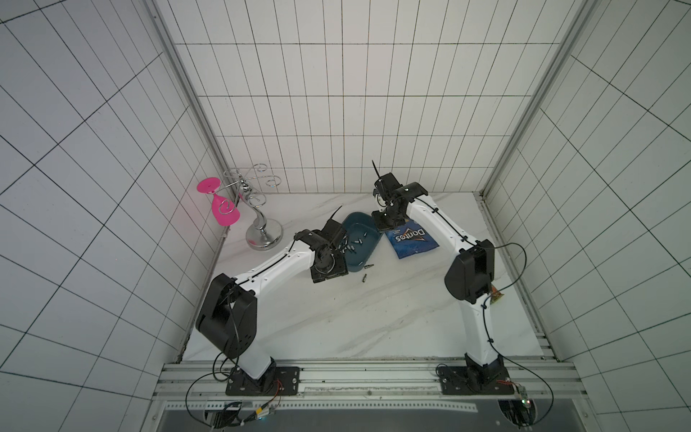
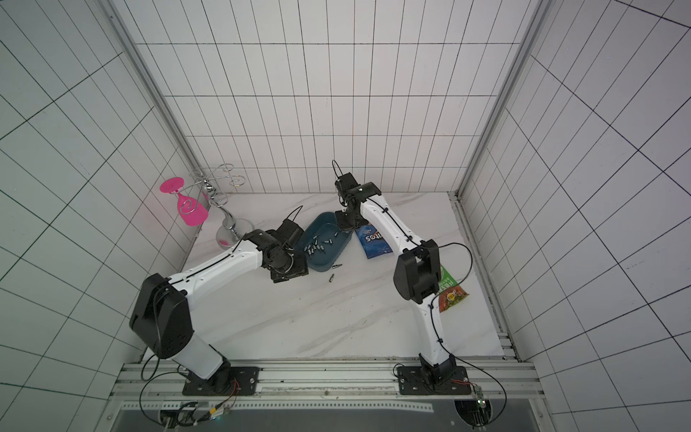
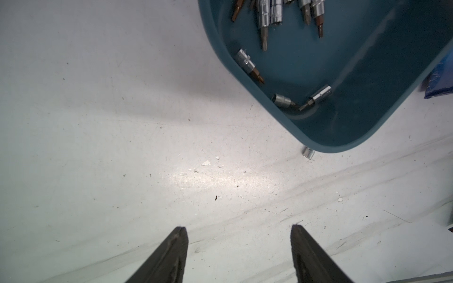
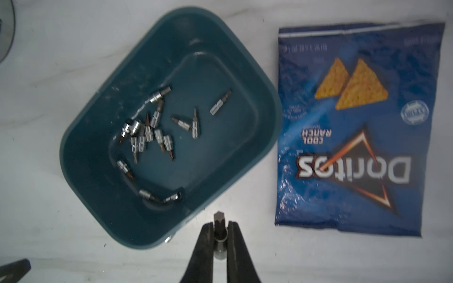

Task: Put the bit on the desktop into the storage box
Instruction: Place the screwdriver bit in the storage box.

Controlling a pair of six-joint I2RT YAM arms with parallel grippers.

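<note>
The upright bit hangs outside the box, so my right gripper will next move across the box's rim and down to the bottom of the box beside the clustered bits.
The teal storage box sits mid-desktop and holds several silver bits. My right gripper hangs above the gap between the box and a chip bag. It is shut on an upright silver bit. In both top views two loose bits lie on the desktop: one against the box's near corner, and another just in front of it. My left gripper stands open and empty over bare desktop beside that corner, short of the bit by the rim.
A blue Doritos bag lies right of the box. At the back left, a chrome glass rack carries a pink glass. A green snack bag lies behind the right arm's elbow. Tiled walls enclose three sides.
</note>
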